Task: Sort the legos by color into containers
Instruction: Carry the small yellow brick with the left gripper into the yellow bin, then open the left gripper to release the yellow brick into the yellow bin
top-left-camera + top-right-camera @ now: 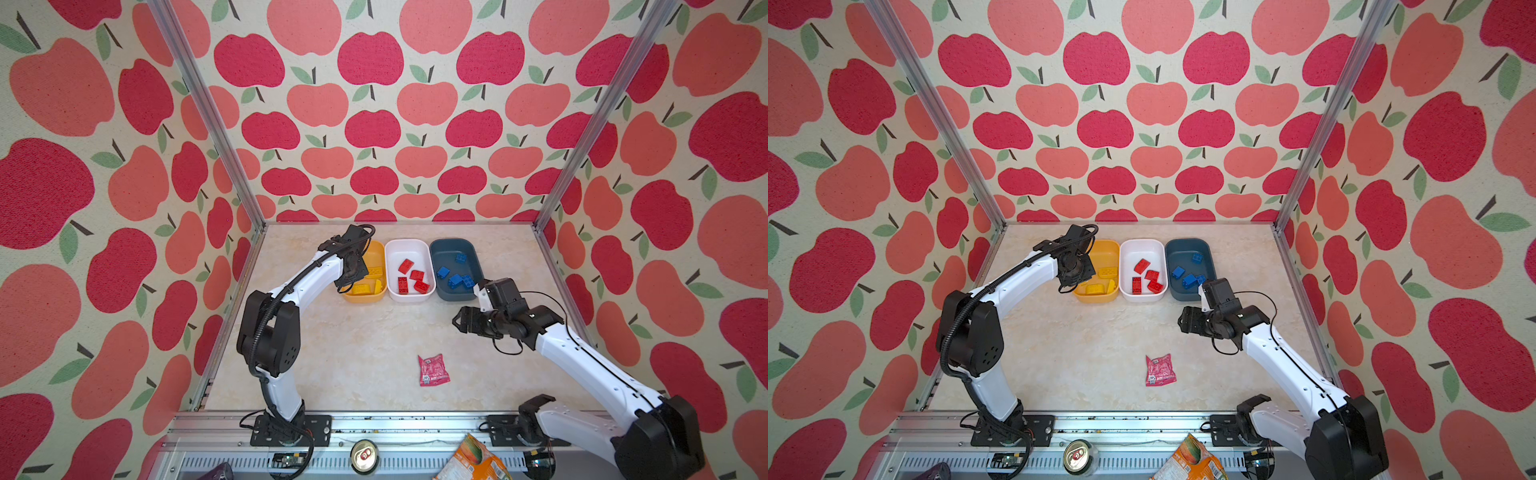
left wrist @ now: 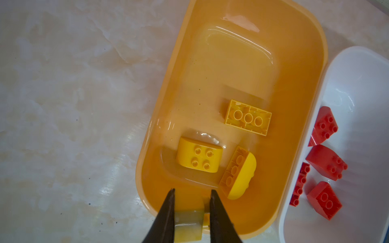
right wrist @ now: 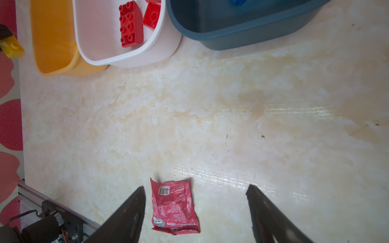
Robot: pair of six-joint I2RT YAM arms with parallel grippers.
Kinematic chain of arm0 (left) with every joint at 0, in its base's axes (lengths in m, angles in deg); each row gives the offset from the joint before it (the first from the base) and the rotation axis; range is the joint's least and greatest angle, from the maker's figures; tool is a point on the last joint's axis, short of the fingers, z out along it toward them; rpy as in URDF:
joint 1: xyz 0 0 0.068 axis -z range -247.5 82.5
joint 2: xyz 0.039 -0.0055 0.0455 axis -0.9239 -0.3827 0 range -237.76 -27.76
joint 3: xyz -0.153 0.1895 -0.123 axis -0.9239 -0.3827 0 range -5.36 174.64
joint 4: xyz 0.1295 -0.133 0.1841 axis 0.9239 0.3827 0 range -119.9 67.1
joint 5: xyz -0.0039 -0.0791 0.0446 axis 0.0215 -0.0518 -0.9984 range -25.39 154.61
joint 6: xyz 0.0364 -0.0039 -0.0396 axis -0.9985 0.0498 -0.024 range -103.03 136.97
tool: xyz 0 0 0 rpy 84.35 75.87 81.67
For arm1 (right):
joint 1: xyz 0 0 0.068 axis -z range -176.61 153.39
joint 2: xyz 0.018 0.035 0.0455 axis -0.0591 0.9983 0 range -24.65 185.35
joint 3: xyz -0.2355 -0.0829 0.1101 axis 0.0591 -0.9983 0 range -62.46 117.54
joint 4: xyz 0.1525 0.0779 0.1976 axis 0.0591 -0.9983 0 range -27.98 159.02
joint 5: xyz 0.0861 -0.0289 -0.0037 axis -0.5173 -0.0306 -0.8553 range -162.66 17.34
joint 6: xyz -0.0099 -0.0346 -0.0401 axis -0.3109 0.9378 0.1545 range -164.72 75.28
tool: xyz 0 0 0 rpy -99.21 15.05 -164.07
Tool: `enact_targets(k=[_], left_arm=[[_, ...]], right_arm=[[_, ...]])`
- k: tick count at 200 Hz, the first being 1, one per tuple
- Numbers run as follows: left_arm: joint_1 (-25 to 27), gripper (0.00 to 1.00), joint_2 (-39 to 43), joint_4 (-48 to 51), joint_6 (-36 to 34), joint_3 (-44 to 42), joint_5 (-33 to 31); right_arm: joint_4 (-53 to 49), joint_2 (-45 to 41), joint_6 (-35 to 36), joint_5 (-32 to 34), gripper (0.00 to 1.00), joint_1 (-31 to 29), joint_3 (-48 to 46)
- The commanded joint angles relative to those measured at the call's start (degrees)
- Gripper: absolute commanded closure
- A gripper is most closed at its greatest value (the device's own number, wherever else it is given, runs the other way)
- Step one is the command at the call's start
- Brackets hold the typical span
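Observation:
My left gripper eases down and outward next and releases the yellow lego, as the yellow-orange container's near end, with matching legos, lies below and outward.
My left gripper is shut on a yellow lego and hovers over the near-left rim of the yellow-orange container. Three yellow legos lie inside that container. The white container beside it holds several red legos. Several blue legos sit in the dark blue-grey container. My right gripper stands open and empty above the table, in front of the blue-grey container. No loose legos show on the table.
A crinkled pink snack packet lies on the marble tabletop near the front, below my right gripper in the right wrist view. A drink can and an orange packet rest on the front rail. Apple-patterned walls close in three sides.

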Motion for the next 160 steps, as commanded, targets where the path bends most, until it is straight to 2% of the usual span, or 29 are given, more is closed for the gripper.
enact_targets(k=[1,30,86,160], left_arm=[[-0.83,0.87,-2.03,-0.77,-3.72,2.44,0.62],[-1.45,0.85,-3.31,-1.78,-4.76,2.92,0.69],[-1.71,0.59,-2.98,-2.75,-5.36,2.55,1.04],[-1.62,0.43,2.42,-6.48,-6.23,-2.50,1.97]], right_arm=[[-1.20,-0.29,0.16,0.72,0.22,0.26,1.50],[-1.11,-0.29,0.10,0.62,0.21,0.32,1.24],[-1.11,-0.21,0.08,0.58,0.22,0.32,1.32],[-1.22,-0.12,0.41,0.86,0.22,0.34,1.59]])
